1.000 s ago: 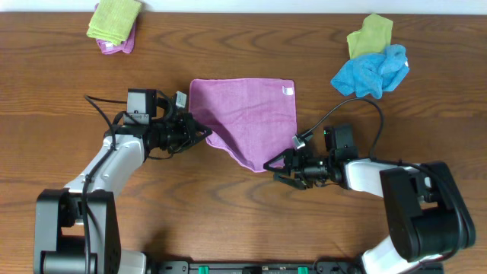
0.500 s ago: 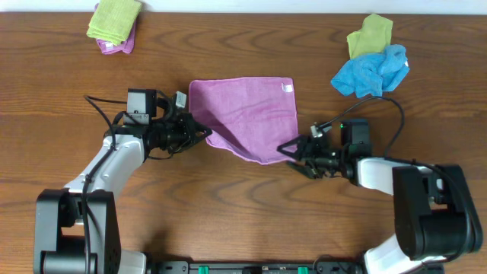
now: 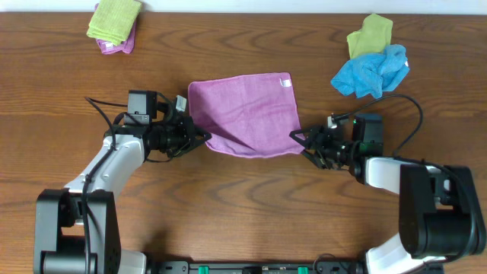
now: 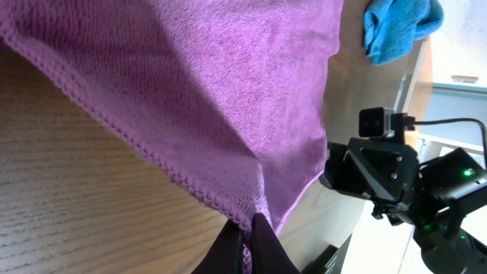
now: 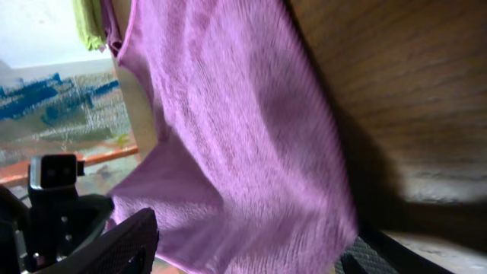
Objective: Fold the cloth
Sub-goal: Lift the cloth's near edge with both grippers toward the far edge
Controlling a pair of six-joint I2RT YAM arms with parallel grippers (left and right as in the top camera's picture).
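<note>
I need to pull my right gripper back slightly and close it on the cloth's near corner (image 3: 297, 151) (image 5: 323, 232), because that corner is between its open fingers, beside the back one.
The mauve-purple cloth (image 3: 243, 110) lies spread on the wooden table between my two grippers, with its white tag (image 3: 286, 83) at the far right corner. My left gripper (image 3: 204, 138) is shut on the cloth's near left corner; the left wrist view shows the closed fingers (image 4: 247, 228) pinching the hem of the cloth (image 4: 190, 91). My right gripper (image 3: 300, 142) is at the near right corner. In the right wrist view its fingers (image 5: 247, 236) stand wide apart with the blurred cloth (image 5: 228, 137) between them.
A yellow-green cloth on a small purple one (image 3: 114, 19) lies at the far left. A yellow-green cloth (image 3: 370, 34) and a bright blue cloth (image 3: 373, 70) lie at the far right. The blue cloth also shows in the left wrist view (image 4: 399, 30).
My right gripper has moved right and away from me along the near edge, and the cloth's folded near corner has spread out to the right with it. The left gripper has stayed put.
</note>
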